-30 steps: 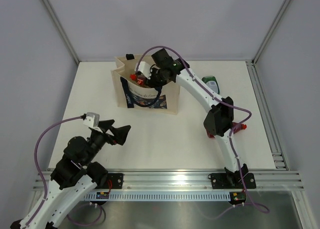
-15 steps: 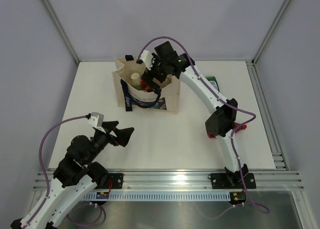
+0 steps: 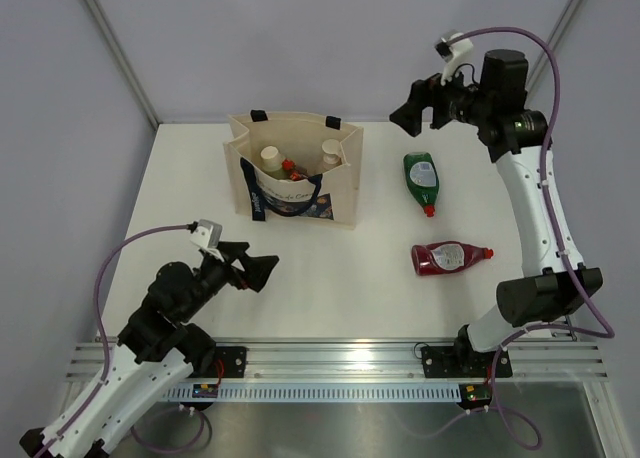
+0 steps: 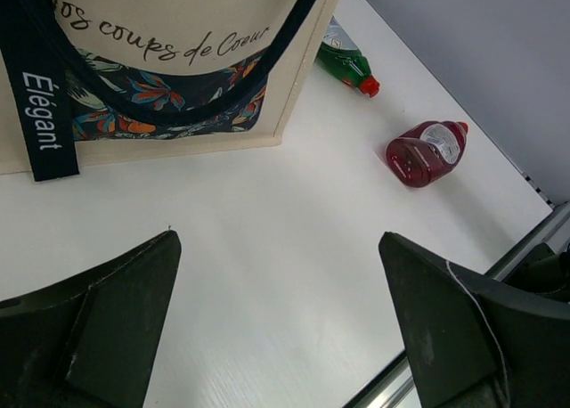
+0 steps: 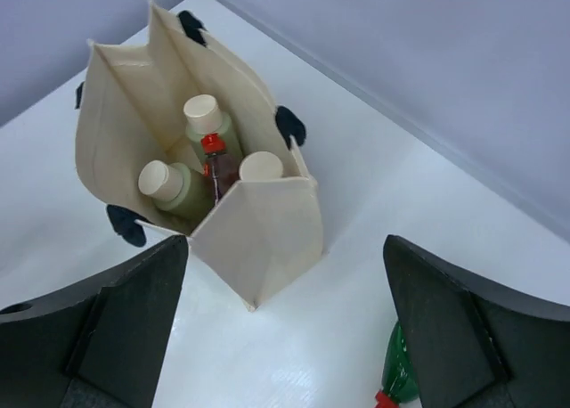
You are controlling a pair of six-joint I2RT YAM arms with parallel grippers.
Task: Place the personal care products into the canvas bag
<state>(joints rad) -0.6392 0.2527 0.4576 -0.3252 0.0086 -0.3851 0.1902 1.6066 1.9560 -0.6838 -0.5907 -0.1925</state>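
Note:
My right gripper turns and lowers next, its open fingers going to either side of the green bottle's labelled middle (image 3: pixel 424 176), since that bottle lies below it on the tabletop.
The canvas bag (image 3: pixel 343 193) stands open at the table's back middle. Inside it are three pale grey-green bottles with cream caps (image 5: pixel 207 118) and a red squeeze bottle (image 5: pixel 218 163). To its right lie a dark green bottle with a red cap (image 3: pixel 421 176) and another red squeeze bottle (image 3: pixel 447 257), both flat on the table. My right gripper (image 3: pixel 415 108) hangs open and empty, high above the table to the right of the bag (image 5: pixel 267 230). The left gripper (image 3: pixel 255 268) is open and empty, low in front of the bag (image 4: pixel 178 34).
White table with grey walls on three sides. A metal rail (image 3: pixel 340 356) runs along the near edge, and another (image 3: pixel 530 228) runs along the right side. In the left wrist view the green bottle (image 4: pixel 343 61) and red bottle (image 4: pixel 426 151) lie right of the bag.
My right gripper opened over the bag and left the red bottle inside, then rose and swung away to the right. The left arm crept slightly to the right.

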